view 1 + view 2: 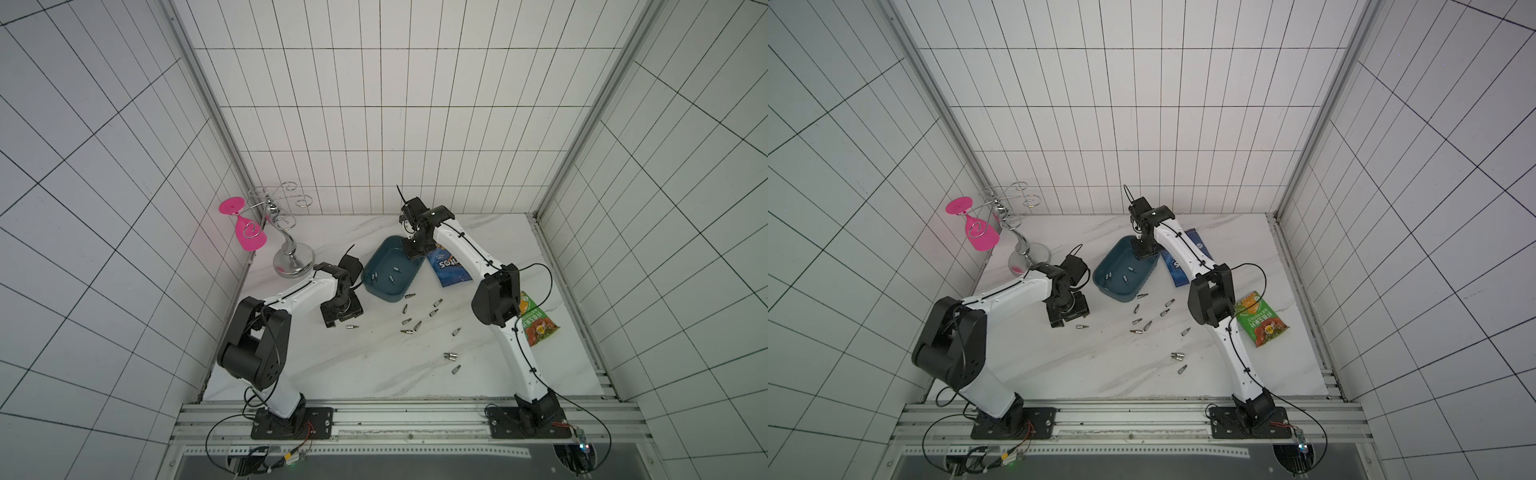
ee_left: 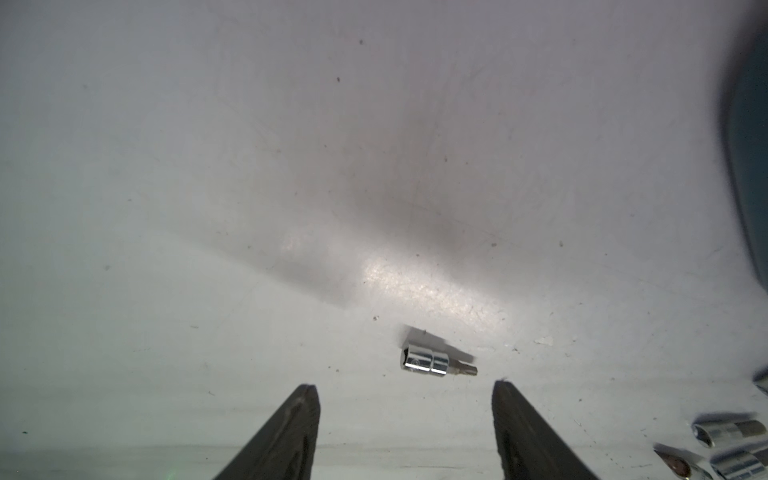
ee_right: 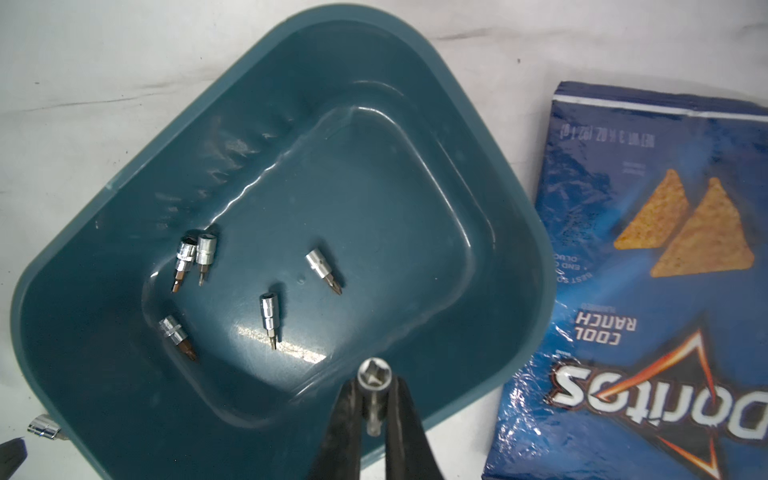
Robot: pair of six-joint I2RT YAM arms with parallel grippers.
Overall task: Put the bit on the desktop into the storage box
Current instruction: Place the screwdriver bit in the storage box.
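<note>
The bare bottom of the box beside the middle bit (image 1: 402, 266) (image 3: 368, 280) is below, so my right gripper will next go down past the box's rim and let go of the silver bit in that clear space.
On the white desktop (image 1: 332, 374) stands the teal storage box (image 1: 382, 294), which holds several silver bits (image 3: 269, 316). My right gripper (image 3: 375, 384) hangs above the box's rim near the Doritos bag. It is shut on a silver bit (image 3: 374, 374) that points socket end outward. My left gripper (image 2: 405, 386) is open and low over the desktop to the left of the box. A single bit (image 2: 436, 363) lies flat just ahead of its fingertips, touched by neither; the same bit (image 1: 352, 327) shows in a top view. Several more bits (image 1: 415, 324) are scattered in front of the box.
A blue Doritos bag (image 1: 451, 270) lies right of the box, partly under my right arm. A green snack bag (image 1: 536, 320) sits farther right. A chrome glass rack (image 1: 291, 257) with a pink glass (image 1: 245, 232) stands at the back left corner. Tiled walls close three sides.
</note>
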